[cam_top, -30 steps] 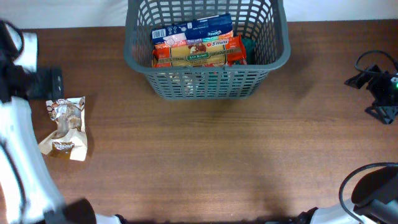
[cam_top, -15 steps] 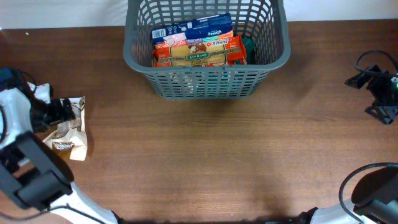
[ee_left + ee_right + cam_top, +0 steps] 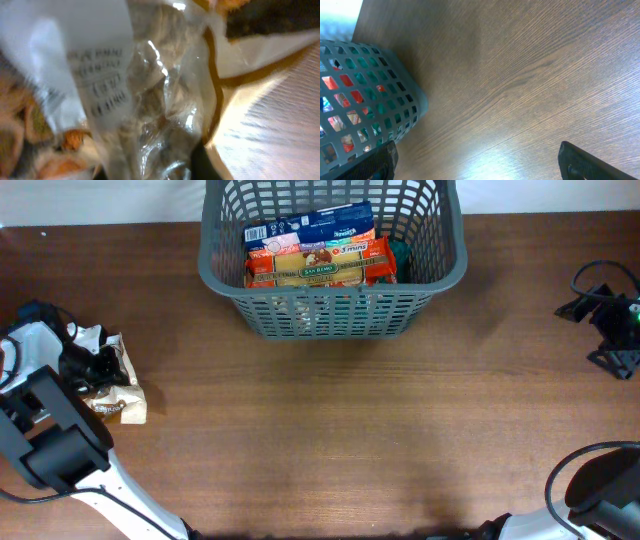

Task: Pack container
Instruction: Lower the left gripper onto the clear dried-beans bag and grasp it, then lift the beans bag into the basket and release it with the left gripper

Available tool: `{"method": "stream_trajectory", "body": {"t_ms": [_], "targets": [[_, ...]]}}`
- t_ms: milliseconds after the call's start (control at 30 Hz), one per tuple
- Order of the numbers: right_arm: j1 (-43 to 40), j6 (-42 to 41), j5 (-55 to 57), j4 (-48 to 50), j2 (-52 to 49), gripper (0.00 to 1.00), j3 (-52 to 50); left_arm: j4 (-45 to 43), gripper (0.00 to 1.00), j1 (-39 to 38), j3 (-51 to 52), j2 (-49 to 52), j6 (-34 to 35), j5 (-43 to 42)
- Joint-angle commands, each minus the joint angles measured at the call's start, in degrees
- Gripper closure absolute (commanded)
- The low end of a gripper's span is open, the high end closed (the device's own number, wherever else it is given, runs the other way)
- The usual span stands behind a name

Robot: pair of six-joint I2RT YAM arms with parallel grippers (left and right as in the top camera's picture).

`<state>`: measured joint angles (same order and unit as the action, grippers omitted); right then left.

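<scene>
My left gripper should next lift outward over the container's rim, because the food packet (image 3: 122, 392) is still outside. Then it should go down and release the food packet on top of the red pasta packet (image 3: 320, 267).
The container (image 3: 330, 315), a dark grey slotted basket, stands at the back middle of the table; its side also fills the left of the right wrist view (image 3: 365, 115). Inside lie a blue box (image 3: 320, 225), a red pasta packet (image 3: 320, 267) and something green (image 3: 400, 252). At the far left, my left gripper (image 3: 95, 366) is shut on a crumpled clear-and-tan food packet (image 3: 122, 392). That packet (image 3: 150, 100), with its white label, fills the left wrist view. My right gripper (image 3: 480, 167) hangs open over bare wood to the right of the container, holding nothing.
The brown wooden table (image 3: 350, 440) runs across the whole view. The right arm's black body and cables (image 3: 608, 320) sit at the far right edge. My left arm's white links (image 3: 50, 440) cross the lower left corner.
My left arm came down onto the food packet and its jaws shut on it. The packet bunched up and shifted slightly. The right arm stayed still.
</scene>
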<state>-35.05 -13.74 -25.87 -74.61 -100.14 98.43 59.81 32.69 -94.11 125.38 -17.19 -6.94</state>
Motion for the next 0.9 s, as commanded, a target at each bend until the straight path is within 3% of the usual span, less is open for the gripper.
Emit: {"method": "stream_trajectory", "body": {"t_ms": [0, 167, 467, 667, 800, 867], "targets": [[0.2, -0.3, -0.5, 0.0, 0.4, 0.01, 0.0, 4.1, 0.98, -0.8, -5.0, 2.3, -0.6, -6.2], [0.2, -0.3, -0.5, 0.0, 0.4, 0.01, 0.0, 17.9, 0.98, -2.4, -23.0, 2.2, -0.6, -13.4], [0.2, -0.3, -0.5, 0.0, 0.4, 0.01, 0.0, 33.1, 0.98, -9.5, -63.3, 0.5, -0.7, -13.2], [0.2, -0.3, -0.5, 0.0, 0.4, 0.01, 0.0, 29.6, 0.98, -18.4, -80.3, -3.3, -1.0, -13.2], [0.2, -0.3, -0.5, 0.0, 0.4, 0.01, 0.0, 24.0, 0.98, -27.8, -85.2, -5.2, -7.1, -11.7], [0.2, -0.3, -0.5, 0.0, 0.4, 0.01, 0.0, 22.2, 0.98, -34.0, -85.7, -5.5, -15.0, -11.2]]}}
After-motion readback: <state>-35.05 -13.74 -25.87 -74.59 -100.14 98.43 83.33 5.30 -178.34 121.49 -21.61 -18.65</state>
